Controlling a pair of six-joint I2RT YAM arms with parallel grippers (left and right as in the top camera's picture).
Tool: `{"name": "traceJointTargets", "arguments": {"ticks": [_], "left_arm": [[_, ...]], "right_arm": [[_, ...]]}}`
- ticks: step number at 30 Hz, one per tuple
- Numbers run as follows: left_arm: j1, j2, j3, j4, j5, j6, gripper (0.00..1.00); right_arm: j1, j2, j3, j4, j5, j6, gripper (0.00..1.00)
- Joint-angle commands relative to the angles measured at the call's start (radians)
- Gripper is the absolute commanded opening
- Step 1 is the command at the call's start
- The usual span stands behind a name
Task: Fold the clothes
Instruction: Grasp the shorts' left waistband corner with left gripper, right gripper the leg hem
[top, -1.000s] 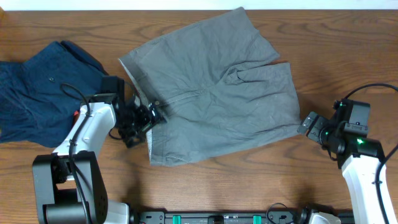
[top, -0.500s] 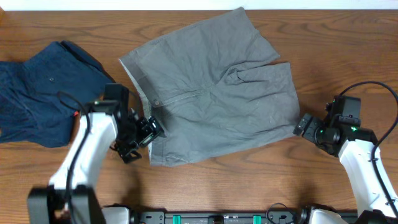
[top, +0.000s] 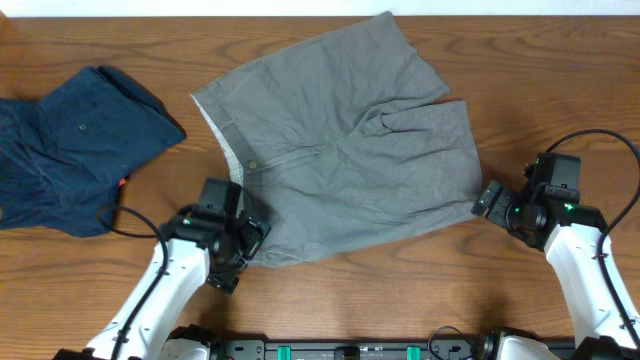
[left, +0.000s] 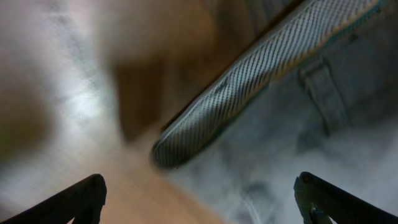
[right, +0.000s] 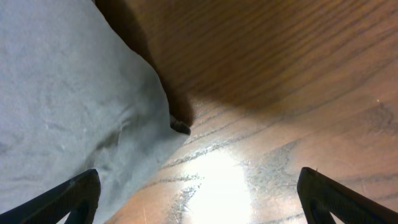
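Observation:
My left gripper will lower onto the waistband's near corner next, then close there.
The light grey shorts (top: 340, 150) lie spread flat on the wooden table, waistband to the left, legs to the right, with a button (top: 252, 164) at the waistband. My left gripper (top: 250, 238) is open at the near waistband corner; the left wrist view shows the mesh-lined waistband edge (left: 261, 81) and grey fabric between the fingers (left: 199, 202). My right gripper (top: 490, 200) is open just right of the near leg hem; the right wrist view shows the hem corner (right: 177, 124) ahead of the open fingers (right: 199, 199).
A dark navy garment (top: 70, 140) lies crumpled at the left of the table. The wooden table (top: 560, 90) runs bare to the right of the shorts. A black rail (top: 350, 350) lines the front edge.
My left arm swung from the waistband's middle down toward the front, and its gripper now sits at the near waistband corner. My right gripper moved slightly left toward the leg hem.

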Motion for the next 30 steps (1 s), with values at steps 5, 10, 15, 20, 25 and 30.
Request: {"name": "traceJointTargets", "arguments": {"ticks": [5, 10, 15, 20, 25, 30], "left_arm": [[-0.005, -0.002, -0.117, 0.201, -0.039, -0.094, 0.70], [-0.005, -0.002, -0.121, 0.206, -0.057, -0.089, 0.32], [-0.005, -0.002, -0.121, 0.199, 0.023, -0.042, 0.27], [-0.004, -0.003, -0.121, 0.193, 0.119, 0.030, 0.06], [-0.004, -0.006, -0.120, 0.136, 0.134, 0.062, 0.06], [-0.003, -0.006, -0.117, 0.092, 0.130, 0.121, 0.06]], "right_arm": [[-0.008, 0.005, 0.006, -0.005, -0.008, -0.011, 0.99], [-0.008, 0.005, 0.006, -0.010, -0.016, -0.011, 0.99], [-0.008, 0.005, 0.006, -0.026, -0.015, 0.007, 0.99], [-0.008, 0.005, 0.006, -0.052, -0.015, 0.047, 0.99], [-0.008, 0.008, 0.003, -0.043, -0.015, 0.079, 0.99], [-0.008, 0.044, 0.002, 0.039, -0.053, 0.079, 0.99]]}}
